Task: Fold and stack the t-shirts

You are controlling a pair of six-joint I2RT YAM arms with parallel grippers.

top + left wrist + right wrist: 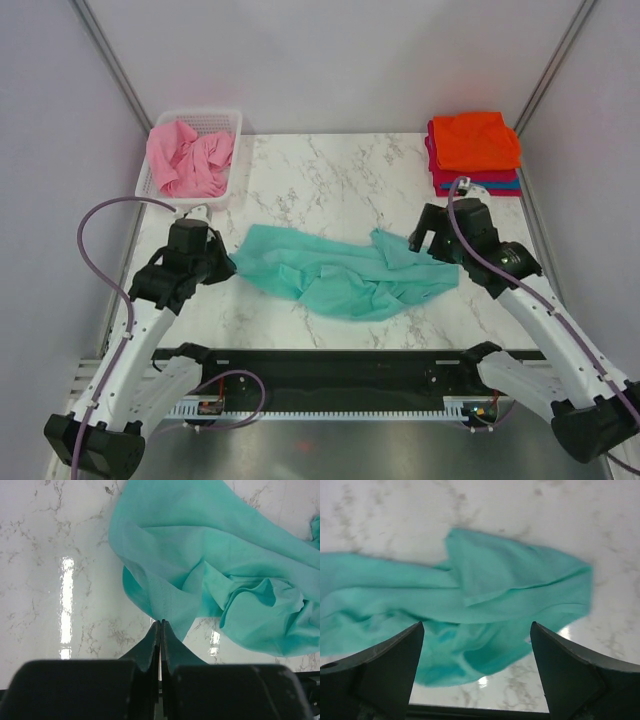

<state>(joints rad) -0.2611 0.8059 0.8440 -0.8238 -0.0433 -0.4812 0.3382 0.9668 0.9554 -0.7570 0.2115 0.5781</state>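
Observation:
I will sweep my right gripper back, to the left in the top view, and down onto the near side of the t-shirt's middle, because that part lies loose while my left gripper already holds the shirt's left end.
A crumpled teal t-shirt (340, 275) lies across the middle of the marble table (330, 180). My left gripper (232, 262) is shut on its left edge, and the cloth draws to a point at the fingertips. In the left wrist view the teal t-shirt (210, 565) runs down into the shut left gripper (161, 623). My right gripper (418, 240) hangs open over the shirt's right end. The right wrist view shows the teal t-shirt (495, 590) below the open right gripper (476, 630), with nothing between the fingers. A pink t-shirt (188, 155) lies bunched in the basket.
A white slotted basket (232, 118) stands at the back left corner. At the back right sits a stack of folded shirts with an orange one (475, 140) on top and crimson and blue edges (480, 185) under it. Grey walls close in both sides.

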